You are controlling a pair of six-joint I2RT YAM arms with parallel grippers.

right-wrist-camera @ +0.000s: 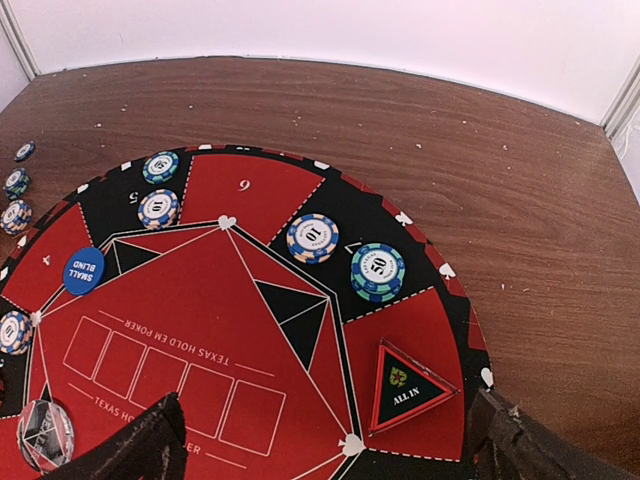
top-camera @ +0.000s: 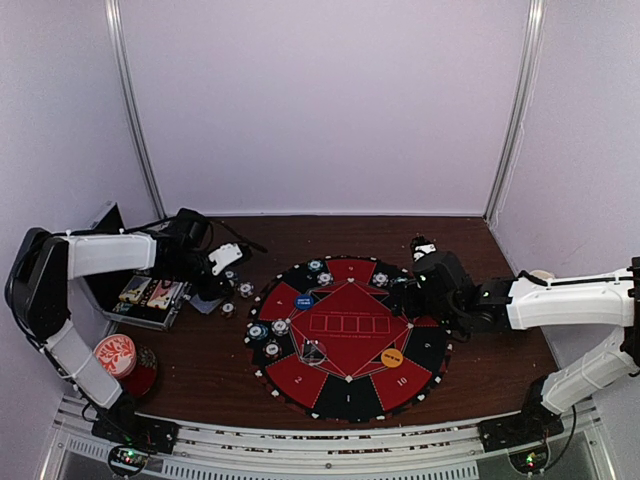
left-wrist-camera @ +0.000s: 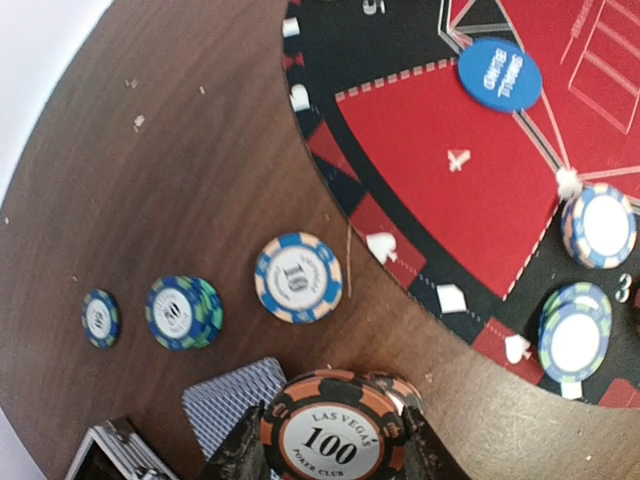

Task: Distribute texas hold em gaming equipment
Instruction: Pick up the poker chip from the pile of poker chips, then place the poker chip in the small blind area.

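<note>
The black wedge beyond the small-blind disc [left-wrist-camera: 499, 74] lies below my left gripper, to its right in the top view, so my left gripper needs to move across and down to it.
My left gripper [left-wrist-camera: 335, 445] is shut on an orange-and-black 100 chip [left-wrist-camera: 335, 425], held just above the brown table near the mat's left edge; a second chip's rim shows behind it. Below it lie blue-backed cards [left-wrist-camera: 235, 405]. A 10 chip [left-wrist-camera: 298, 277], a blue-green chip [left-wrist-camera: 183, 312] and a smaller-looking chip [left-wrist-camera: 100, 318] lie loose on the wood. The blue small-blind disc [left-wrist-camera: 499, 74] rests on the mat [top-camera: 350, 395], and the orange disc [top-camera: 392, 356] sits at its lower right. My right gripper [right-wrist-camera: 330, 450] hangs open over the mat's right side, above an ALL IN triangle [right-wrist-camera: 408, 385], with a 10 chip [right-wrist-camera: 313, 238] and a 50 chip [right-wrist-camera: 378, 271] beyond it.
An open metal case [top-camera: 150, 295] sits at the left under my left arm. A larger red-and-white patterned disc [top-camera: 115, 352] lies near the left front. A clear marker [top-camera: 314, 351] sits on the mat's lower left. More chips [right-wrist-camera: 160, 167] dot the mat's far rim.
</note>
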